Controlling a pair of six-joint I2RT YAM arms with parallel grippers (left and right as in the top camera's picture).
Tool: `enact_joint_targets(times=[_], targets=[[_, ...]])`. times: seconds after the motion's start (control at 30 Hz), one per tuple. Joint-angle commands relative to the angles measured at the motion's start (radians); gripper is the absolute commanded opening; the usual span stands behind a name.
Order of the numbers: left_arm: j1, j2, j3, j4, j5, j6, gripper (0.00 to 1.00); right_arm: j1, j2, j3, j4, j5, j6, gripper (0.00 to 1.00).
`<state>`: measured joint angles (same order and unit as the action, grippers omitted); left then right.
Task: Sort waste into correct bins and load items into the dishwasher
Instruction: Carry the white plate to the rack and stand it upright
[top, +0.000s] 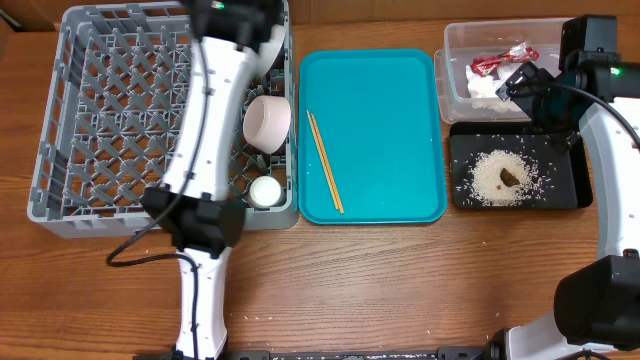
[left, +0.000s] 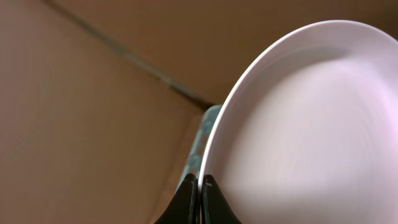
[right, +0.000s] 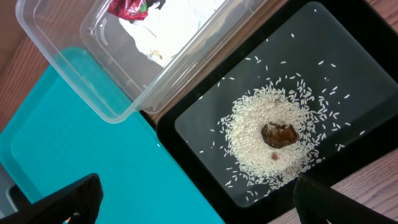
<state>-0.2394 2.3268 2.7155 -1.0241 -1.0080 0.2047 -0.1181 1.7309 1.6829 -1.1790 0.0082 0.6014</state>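
Note:
I will next lower the plate (left: 305, 130), already on edge, with my left gripper so that it stands between the rack's back wires below my left gripper, and I will let go of the plate's rim.
My left gripper (left: 200, 182) is shut on the rim of the pale pink-white plate (left: 305, 130), held on edge over the back of the grey dish rack (top: 110, 120). A white bowl (top: 267, 122) and a small white cup (top: 265, 190) sit in the rack's right side. The chopsticks (top: 325, 160) lie on the teal tray (top: 390, 140). My right gripper (right: 199, 205) is open and empty, above the gap between the clear tub (right: 93, 74) and the black tray (right: 348, 56). The tub holds the red wrapper (right: 127, 7) and the napkin (right: 168, 28). Rice with a brown lump (right: 278, 134) lies in the black tray.
The teal tray stands between the rack and the two bins. The clear tub (top: 460, 60) is at the back right with the black tray (top: 570, 190) just in front of it. My left arm (top: 215, 130) stretches over the rack.

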Motion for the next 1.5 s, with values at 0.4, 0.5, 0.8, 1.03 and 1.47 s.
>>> enact_joint_targets(times=[0.4,0.5,0.8,1.03,1.47], targets=[[0.097,0.009,-0.332,0.35,0.032,0.066,0.04,-0.002,-0.003,0.005,0.002,0.017,-0.003,1.0],[0.097,0.009,-0.381,0.377,0.034,0.06,0.04,-0.002,-0.003,0.005,0.002,0.017,-0.003,1.0],[0.094,0.009,-0.425,0.289,0.301,-0.057,0.29,-0.002,-0.003,0.005,0.002,0.017,-0.003,1.0],[0.097,0.007,-0.422,0.221,0.49,-0.124,0.56,-0.002,-0.003,0.005,0.002,0.017,-0.003,1.0],[0.0,-0.277,-0.345,-0.066,0.917,-0.192,0.65,-0.002,-0.003,0.005,0.002,0.017,-0.003,1.0]])
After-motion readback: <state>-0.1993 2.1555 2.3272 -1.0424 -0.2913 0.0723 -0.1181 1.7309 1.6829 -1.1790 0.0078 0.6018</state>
